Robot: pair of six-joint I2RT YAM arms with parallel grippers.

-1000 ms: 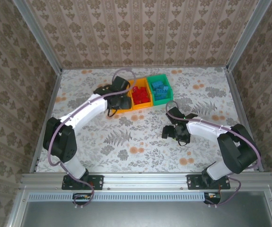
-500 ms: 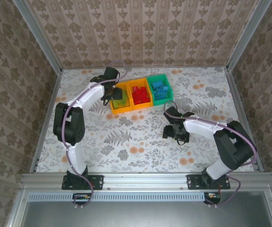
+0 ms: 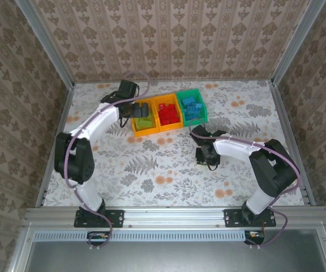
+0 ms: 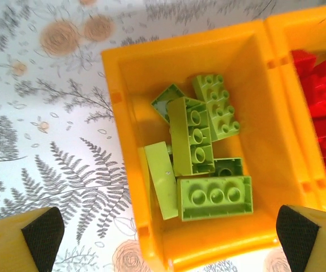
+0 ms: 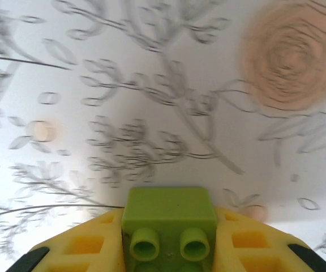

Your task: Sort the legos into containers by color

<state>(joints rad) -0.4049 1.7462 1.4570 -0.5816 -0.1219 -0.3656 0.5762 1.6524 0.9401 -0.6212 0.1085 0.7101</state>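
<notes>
The right gripper lifts the lime lego up next and carries it outward over the orange bin with lime legos to release it, as the colors match there.
Three containers stand joined in a row at the back. The left orange bin [image 3: 135, 131] holds several lime legos [image 4: 200, 141], the middle orange bin [image 3: 170, 128] holds red legos [image 3: 167, 114], and the green bin [image 3: 202, 109] holds blue legos [image 3: 191, 106]. My left gripper [image 3: 137, 111] hovers open above the left orange bin [image 4: 120, 113], its pads [image 4: 41, 232] spread wide with nothing between them. My right gripper [image 3: 205, 155] is low over the table in front of the bins, shut on a lime lego [image 5: 170, 218] between its yellow fingers [image 5: 89, 246].
Red legos [image 4: 321, 96] in the middle bin [image 4: 287, 34] sit just right of the left gripper. Metal posts and patterned walls close in the floral table [image 3: 151, 170] on three sides. The arm bases are at the near edge.
The left gripper has opened wide over the lime bin and its arm has swung back and left. The right gripper has closed on the lime lego.
</notes>
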